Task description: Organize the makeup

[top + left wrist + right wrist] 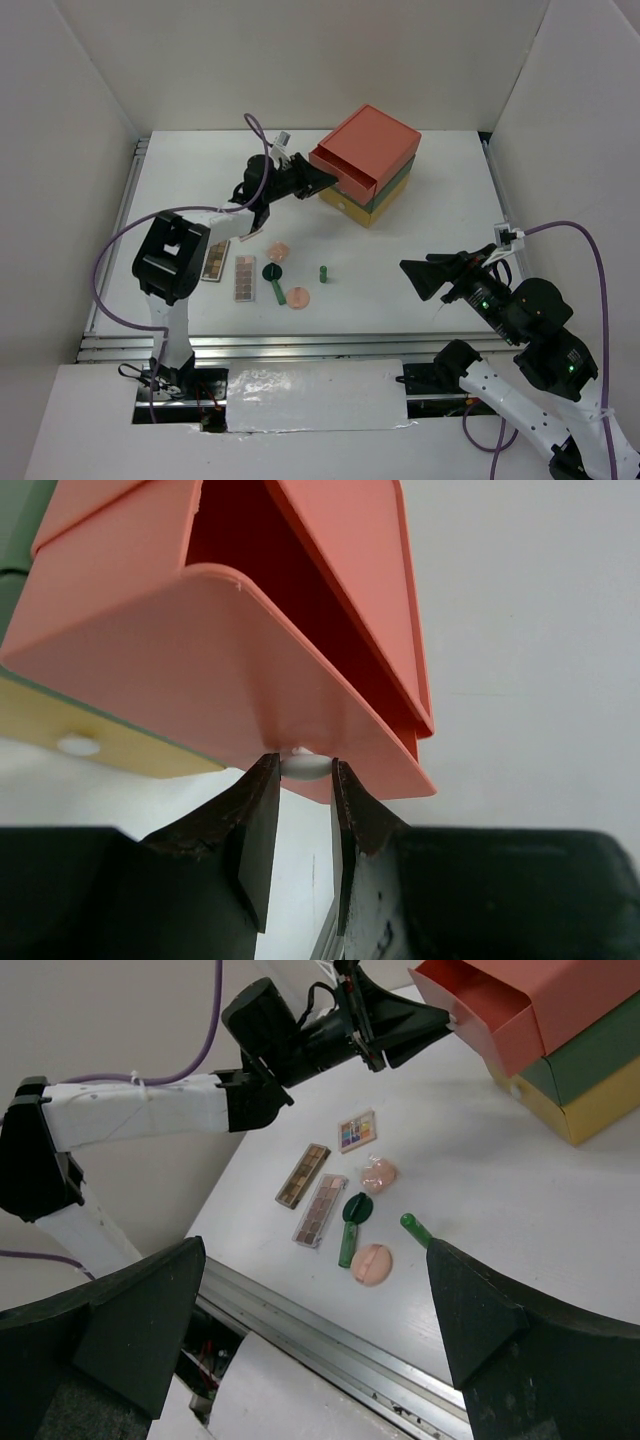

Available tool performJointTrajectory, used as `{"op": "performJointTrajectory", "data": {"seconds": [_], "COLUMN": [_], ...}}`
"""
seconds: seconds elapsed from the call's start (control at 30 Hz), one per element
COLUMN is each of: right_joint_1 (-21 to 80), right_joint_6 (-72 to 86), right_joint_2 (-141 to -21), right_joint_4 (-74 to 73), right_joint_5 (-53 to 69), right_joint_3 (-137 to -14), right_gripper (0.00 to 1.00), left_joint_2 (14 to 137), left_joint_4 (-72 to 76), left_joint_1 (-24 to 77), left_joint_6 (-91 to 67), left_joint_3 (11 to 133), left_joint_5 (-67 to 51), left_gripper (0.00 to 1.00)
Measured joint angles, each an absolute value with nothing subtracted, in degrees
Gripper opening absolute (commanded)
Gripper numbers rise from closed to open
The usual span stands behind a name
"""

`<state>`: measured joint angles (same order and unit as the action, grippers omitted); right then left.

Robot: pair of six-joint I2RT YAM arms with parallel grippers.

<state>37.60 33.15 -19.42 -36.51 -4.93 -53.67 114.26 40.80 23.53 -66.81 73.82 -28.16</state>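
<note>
I will next bring the open fingers of my right gripper across to the left in the top view and down around the upright green tube (323, 273) (415, 1228).
My left gripper (318, 180) (303, 770) is shut on the white knob (303, 765) of the orange top drawer (345, 172), which is pulled partly out of the stacked box. The makeup lies on the table in front. It includes two brown palettes (216, 260) (245, 277), two pink powder puffs, one in a clear bag, a round dark green puff with a green tube lying beside it, and an upright green tube (323, 272). A multicolour palette (357, 1131) shows in the right wrist view. My right gripper (418, 279) (316, 1250) is open and empty, held above the table right of the makeup.
The stacked box has orange (368, 142), green (392, 192) and yellow (372, 212) tiers and stands at the back middle of the table. White walls enclose the table on three sides. A metal rail (250, 345) runs along the near edge.
</note>
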Motion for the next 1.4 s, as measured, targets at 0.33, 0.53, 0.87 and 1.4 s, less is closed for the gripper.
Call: {"op": "performJointTrajectory", "data": {"seconds": [0.33,0.53,0.87,1.4], "right_joint_1": [37.6,37.6,37.63,51.42], "right_joint_6": [33.17,32.93,32.12,33.3], "right_joint_2": [-19.53,-21.41,-37.65,-84.86], "right_joint_4": [-36.45,-35.51,-27.22,-16.99], "right_joint_5": [-3.95,-2.48,2.66,-16.08], "right_joint_3": [-53.67,-53.23,-45.15,-51.92], "right_gripper": [1.0,1.0,1.0,0.78], "left_joint_2": [105.86,104.31,96.14,54.48], "left_joint_4": [40.01,39.92,38.35,-18.33], "left_joint_1": [22.55,22.33,20.25,21.21], "left_joint_6": [-64.66,-64.07,-64.18,-46.57], "left_joint_3": [65.32,63.37,53.84,58.39], "left_joint_5": [-26.61,-25.34,-20.67,8.29], "left_gripper": [0.16,0.65,0.99,0.99]}}
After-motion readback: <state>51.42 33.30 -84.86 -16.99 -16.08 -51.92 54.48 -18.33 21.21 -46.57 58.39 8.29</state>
